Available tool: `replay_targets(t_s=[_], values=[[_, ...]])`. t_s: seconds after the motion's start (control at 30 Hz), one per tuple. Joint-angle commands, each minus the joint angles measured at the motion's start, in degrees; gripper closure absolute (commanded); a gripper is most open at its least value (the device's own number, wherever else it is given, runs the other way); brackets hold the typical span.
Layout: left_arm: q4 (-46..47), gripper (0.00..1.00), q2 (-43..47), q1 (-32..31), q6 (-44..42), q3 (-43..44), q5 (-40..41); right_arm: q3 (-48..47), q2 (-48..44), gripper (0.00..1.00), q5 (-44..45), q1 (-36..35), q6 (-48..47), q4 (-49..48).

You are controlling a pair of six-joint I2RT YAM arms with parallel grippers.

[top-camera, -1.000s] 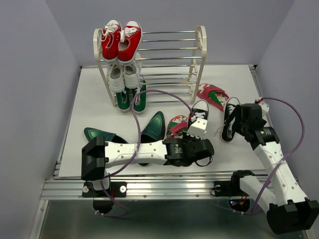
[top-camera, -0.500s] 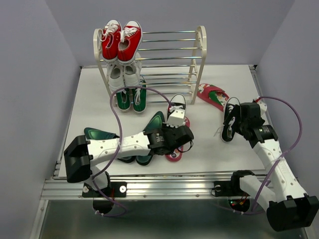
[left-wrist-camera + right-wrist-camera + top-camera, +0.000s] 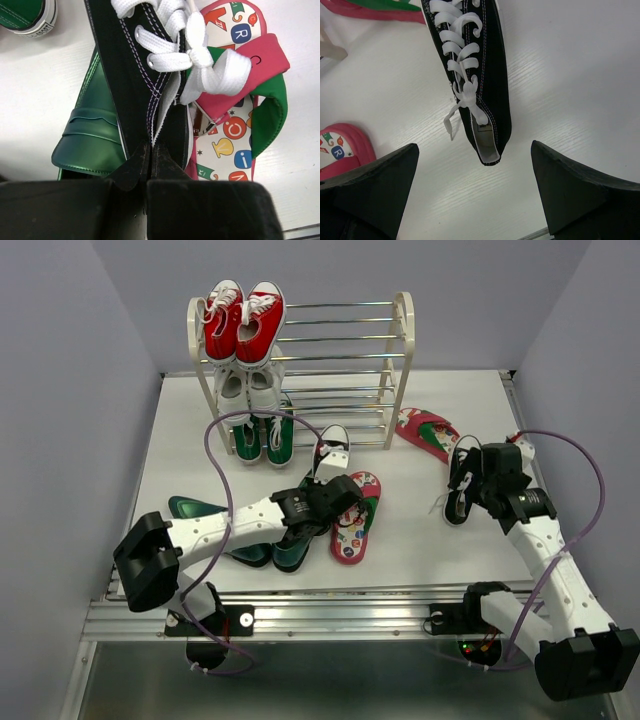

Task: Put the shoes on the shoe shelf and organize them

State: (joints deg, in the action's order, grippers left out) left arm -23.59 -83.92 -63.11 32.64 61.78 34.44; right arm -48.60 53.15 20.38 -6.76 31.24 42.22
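My left gripper needs to carry the black sneaker outward next, lower it onto the free part of the low level of the shoe shelf beside the green sneakers and let go of it, because that level lies outward.
My left gripper (image 3: 322, 488) is shut on the heel of a black sneaker with white laces (image 3: 331, 448) and holds it off the table in front of the shoe shelf (image 3: 402, 340). In the left wrist view the sneaker (image 3: 132, 70) hangs from my gripper (image 3: 151, 156) over a green loafer (image 3: 90, 145) and a red flip-flop (image 3: 235, 135). My right gripper (image 3: 472, 478) is open above the second black sneaker (image 3: 456, 504), which lies on the table; its heel (image 3: 490, 145) sits between my spread fingers (image 3: 370, 185).
Red sneakers (image 3: 243, 320) sit on the top tier, white sneakers (image 3: 248, 390) below them, and green white-soled sneakers (image 3: 263, 440) at the shelf's foot. Two green loafers (image 3: 195, 510) (image 3: 290, 556) lie under my left arm. One flip-flop (image 3: 355, 515) lies mid-table, another (image 3: 425, 432) right of the shelf.
My left arm has swung left and toward the shelf with the black sneaker in it, uncovering the mid-table flip-flop. The right gripper has barely moved.
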Motion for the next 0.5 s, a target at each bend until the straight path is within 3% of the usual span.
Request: replay_targets(t_s=[0.0, 0.47], values=[[9.77, 1.00, 5.25, 1.93, -4.60, -1.92, 1.61, -1.68, -2.17, 0.00, 1.42, 0.09, -1.45, -3.98], [11.82, 1.00, -0.98, 11.25, -9.09, 4.13, -1.48, -3.70, -1.20, 0.00, 2.56, 0.09, -3.21, -3.98]])
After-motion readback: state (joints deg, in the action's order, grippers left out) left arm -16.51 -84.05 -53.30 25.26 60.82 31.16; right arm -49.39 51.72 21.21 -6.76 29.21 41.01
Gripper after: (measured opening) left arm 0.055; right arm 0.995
